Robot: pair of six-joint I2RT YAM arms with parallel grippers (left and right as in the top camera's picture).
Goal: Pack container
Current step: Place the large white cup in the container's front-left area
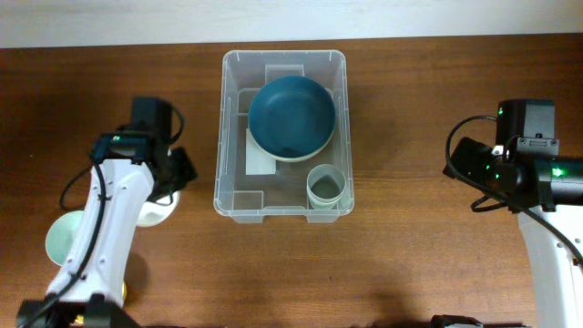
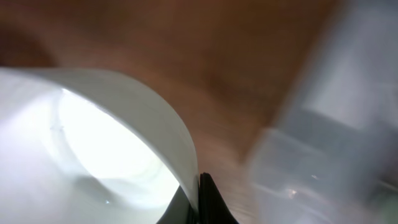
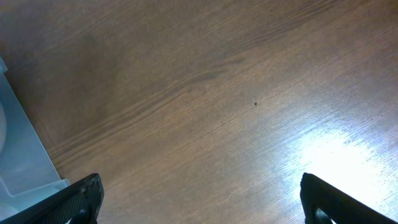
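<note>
Next, my left gripper carries the large white cup toward the right in the overhead view, where the container's empty near corner (image 1: 257,190) lies from it, and brings it down to release.
The clear plastic container (image 1: 226,137) stands at the table's centre, with a white label (image 1: 260,157) on its bottom. Inside it are a dark blue bowl (image 1: 291,117) and a pale green cup (image 1: 326,185). My left gripper (image 1: 173,180) is left of the container, shut on the rim of a white bowl (image 1: 157,214). The left wrist view shows that rim (image 2: 124,124) pinched between the fingers (image 2: 200,200), with the container's wall (image 2: 336,143) blurred at right. My right gripper (image 3: 199,205) is open and empty over bare wood, right of the container's corner (image 3: 18,162). The overhead view shows it too (image 1: 469,162).
A pale green bowl (image 1: 64,240) sits at the front left beside my left arm. A small yellowish object (image 1: 127,290) lies near the left arm's base. The table's far edge (image 1: 291,41) meets a pale wall behind the container.
</note>
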